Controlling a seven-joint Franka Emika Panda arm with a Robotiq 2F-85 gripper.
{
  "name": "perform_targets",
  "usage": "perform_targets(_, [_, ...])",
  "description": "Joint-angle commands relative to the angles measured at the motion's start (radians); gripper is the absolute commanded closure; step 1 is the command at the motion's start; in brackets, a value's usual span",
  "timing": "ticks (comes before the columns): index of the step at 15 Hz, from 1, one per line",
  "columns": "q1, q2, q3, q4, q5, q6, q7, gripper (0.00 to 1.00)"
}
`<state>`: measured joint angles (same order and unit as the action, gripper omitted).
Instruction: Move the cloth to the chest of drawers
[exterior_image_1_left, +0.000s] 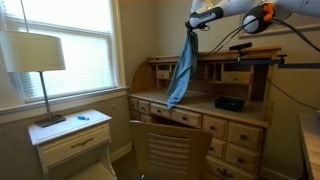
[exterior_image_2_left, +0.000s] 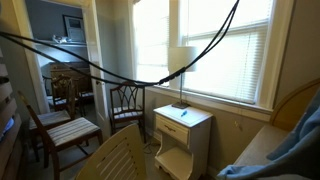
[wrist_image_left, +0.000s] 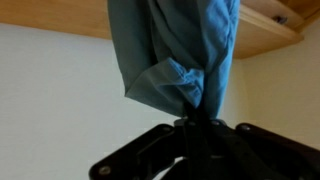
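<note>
I will turn my gripper next and move it gently toward the window, high over the clear part of the desktop, to release the cloth there, because the black object is farther aside.
The light blue cloth hangs limp from my gripper high above the light-brown wooden chest of drawers; its lower end dangles just above the desktop. The gripper is shut on the cloth, whose bunched folds cover the upper middle of the wrist view. A blue fold of the cloth also shows at the lower right of an exterior view, beside the desk's curved side.
A black object lies on the desktop. A wooden chair stands before the desk. A white nightstand with a lamp stands by the window; it also shows in an exterior view. Black cables hang across.
</note>
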<state>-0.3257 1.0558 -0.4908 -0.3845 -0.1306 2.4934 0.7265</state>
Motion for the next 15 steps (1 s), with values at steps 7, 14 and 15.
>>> perform_targets(7, [0.004, -0.02, 0.151, -0.012, 0.025, 0.025, 0.243, 0.99])
perform_targets(14, [0.039, 0.021, 0.153, -0.016, -0.017, -0.004, 0.505, 0.72])
perform_targets(15, [0.041, 0.024, 0.139, -0.014, -0.03, -0.009, 0.534, 0.71])
